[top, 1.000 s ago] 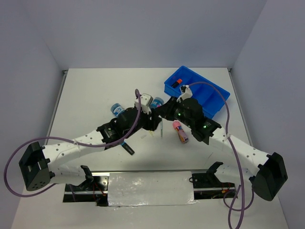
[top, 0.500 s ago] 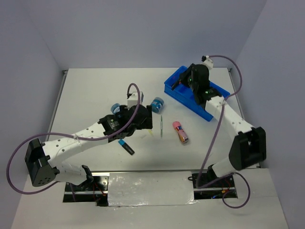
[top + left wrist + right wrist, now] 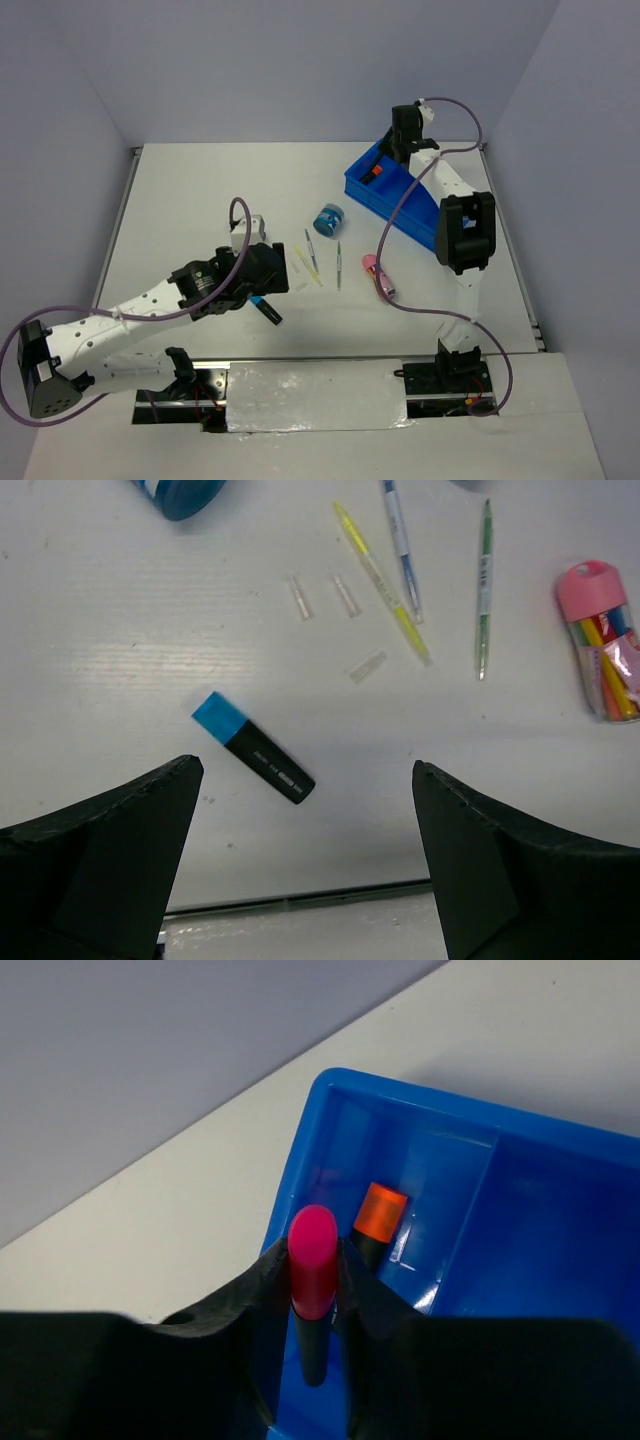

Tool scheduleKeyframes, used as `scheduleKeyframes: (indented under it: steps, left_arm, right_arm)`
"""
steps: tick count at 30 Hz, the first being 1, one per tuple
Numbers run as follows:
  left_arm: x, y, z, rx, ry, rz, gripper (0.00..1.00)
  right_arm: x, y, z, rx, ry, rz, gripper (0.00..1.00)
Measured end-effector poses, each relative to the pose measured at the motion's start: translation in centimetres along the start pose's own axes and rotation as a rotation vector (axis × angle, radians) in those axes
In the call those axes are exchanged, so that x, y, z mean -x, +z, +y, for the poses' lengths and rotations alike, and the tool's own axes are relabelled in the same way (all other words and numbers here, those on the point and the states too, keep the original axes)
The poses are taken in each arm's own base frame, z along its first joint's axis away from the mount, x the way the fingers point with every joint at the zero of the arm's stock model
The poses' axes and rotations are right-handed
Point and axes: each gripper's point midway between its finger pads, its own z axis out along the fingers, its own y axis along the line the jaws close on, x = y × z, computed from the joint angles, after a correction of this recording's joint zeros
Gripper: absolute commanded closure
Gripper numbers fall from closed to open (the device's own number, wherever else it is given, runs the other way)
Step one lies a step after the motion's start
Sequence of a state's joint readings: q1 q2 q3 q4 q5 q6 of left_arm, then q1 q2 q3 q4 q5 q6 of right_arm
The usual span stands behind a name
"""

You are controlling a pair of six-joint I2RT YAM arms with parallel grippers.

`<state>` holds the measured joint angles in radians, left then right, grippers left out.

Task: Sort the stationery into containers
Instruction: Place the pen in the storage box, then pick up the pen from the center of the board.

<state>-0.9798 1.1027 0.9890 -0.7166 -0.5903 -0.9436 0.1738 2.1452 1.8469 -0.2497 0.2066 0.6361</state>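
Observation:
My left gripper turns to match the blue-capped highlighter, slanted below, next, and moves down to close where the blue cap meets the black body [image 3: 261,303] [image 3: 236,736].
The blue tray [image 3: 436,212] stands at the far right. My right gripper [image 3: 393,152] [image 3: 316,1295] hovers over its far-left compartment, shut on a pink-capped black highlighter [image 3: 313,1250]. An orange-capped highlighter [image 3: 378,1216] [image 3: 376,171] lies in that compartment. My left gripper [image 3: 272,278] [image 3: 305,770] is open with nothing between its fingers, above a blue-capped highlighter [image 3: 252,748] [image 3: 266,309]. Beyond it lie thin pens: yellow [image 3: 382,582], blue-white [image 3: 402,542] and green [image 3: 484,580]. Tiny clear pieces [image 3: 345,595] lie among them. A pink-gold cylinder [image 3: 600,640] [image 3: 380,276] lies to their right.
One round blue tub [image 3: 328,219] stands mid-table. Another blue tub [image 3: 180,492] shows at the top left of the left wrist view. The right arm's cable [image 3: 400,215] hangs across the tray and the cylinder. The table's near edge [image 3: 300,898] lies just below the left fingers.
The left gripper has opened wide and drawn back toward the near left. The right arm has swung from mid-table out over the tray's far end, carrying the pink-capped highlighter.

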Motion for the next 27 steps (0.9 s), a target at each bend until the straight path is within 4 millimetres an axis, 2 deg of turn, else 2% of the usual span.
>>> scheduleKeyframes:
  steps: [2,3,5,8,11,14,16,17,21,23,25,27]
  left_arm:
    - [-0.6,-0.2,0.9,0.015,-0.014,0.009,0.01]
    - [-0.9,-0.2,1.3,0.023,-0.018,0.013,0.01]
    - [-1.8,-0.2,2.1,0.043,-0.029,0.027,0.01]
    - [-2.8,0.0,3.0,0.068,-0.052,0.045,0.01]
    - [-3.6,0.3,3.5,0.089,-0.074,0.06,0.01]
    - [-4.3,0.7,3.7,0.115,-0.12,0.072,0.01]
    - [-4.7,1.1,3.7,0.144,-0.162,0.081,0.01]
    - [-5.1,1.4,3.8,0.167,-0.181,0.089,0.01]
    - [-7.0,2.7,4.5,0.274,-0.236,0.125,0.01]
    - [-7.8,3.1,4.9,0.325,-0.259,0.134,0.03]
    - [-8.3,3.5,5.2,0.364,-0.282,0.135,0.06]
    - [-8.4,4.0,5.2,0.38,-0.297,0.124,0.1]
  right_arm:
    - [-0.7,0.7,-0.1,-0.009,-0.008,0.026,0.53]
    - [-0.8,0.7,-0.2,-0.012,-0.009,0.032,0.4]
    - [-0.9,0.6,-0.3,-0.019,-0.012,0.043,0.31]
    - [-0.2,0.2,0.1,-0.018,-0.017,0.04,0.0]
    - [1.0,-0.5,0.8,-0.009,-0.037,0.028,0.0]
    - [1.6,-2.3,1.6,0.013,-0.084,0.02,0.0]
    - [1.3,-4.9,2.3,0.044,-0.141,0.027,0.0]
    - [0.6,-7.0,2.8,0.072,-0.174,0.042,0.0]
    - [-0.9,-17.5,6.4,0.264,-0.268,0.041,0.0]
    - [-1.7,-22.6,7.6,0.377,-0.288,0.021,0.0]
    - [-3.1,-26.9,7.1,0.46,-0.305,0.019,0.0]
    - [-4.7,-29.7,6.1,0.521,-0.312,0.022,0.0]
